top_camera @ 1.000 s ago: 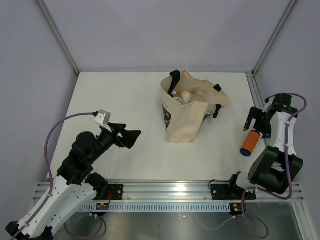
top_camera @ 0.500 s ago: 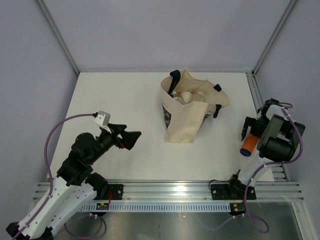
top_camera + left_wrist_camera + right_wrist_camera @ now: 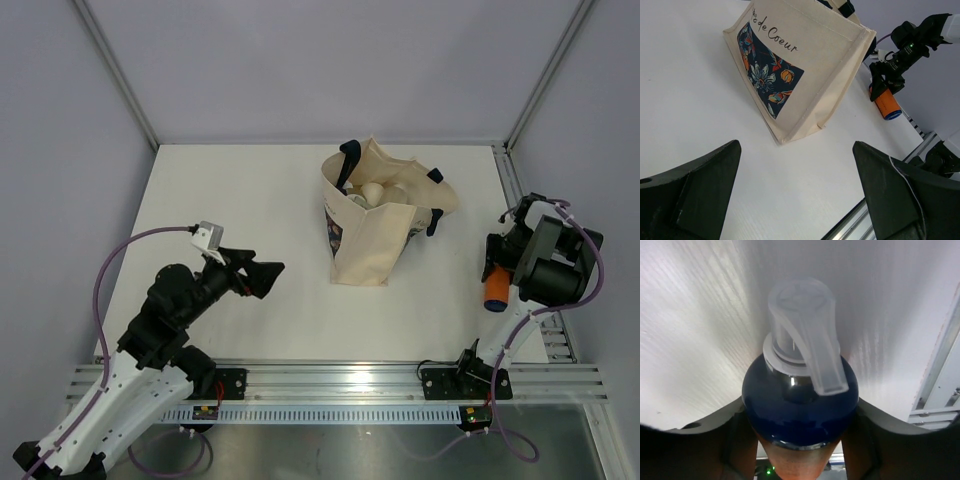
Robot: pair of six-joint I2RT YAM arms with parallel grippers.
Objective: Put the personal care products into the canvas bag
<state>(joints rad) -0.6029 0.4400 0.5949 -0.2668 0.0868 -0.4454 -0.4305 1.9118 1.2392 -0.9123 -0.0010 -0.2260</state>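
I will raise my right gripper because the canvas bag's sides are high, move it over the bag's opening (image 3: 377,190), then lower it inside and let go of the orange bottle (image 3: 495,290).
An orange bottle (image 3: 495,290) with a dark blue shoulder (image 3: 800,405) and a clear pump cap (image 3: 805,315) lies on the white table near its right edge. My right gripper (image 3: 497,264) is shut on it, a finger pressed against each side (image 3: 800,412). The same bottle (image 3: 886,102) shows far off in the left wrist view. The beige canvas bag (image 3: 375,235) stands at mid-table, navy handles up and its dark floral print (image 3: 767,75) facing left. Several pale products (image 3: 372,192) lie inside it. My left gripper (image 3: 262,277) hovers open to the left of the bag (image 3: 795,146), holding nothing.
A metal rail (image 3: 340,378) runs along the near edge of the table. Another rail (image 3: 512,185) borders the right side, close to the orange bottle. Grey walls enclose the back and both sides.
My right arm has swung forward and down over the orange bottle and its jaws have closed on it. The left arm and the bag have not moved.
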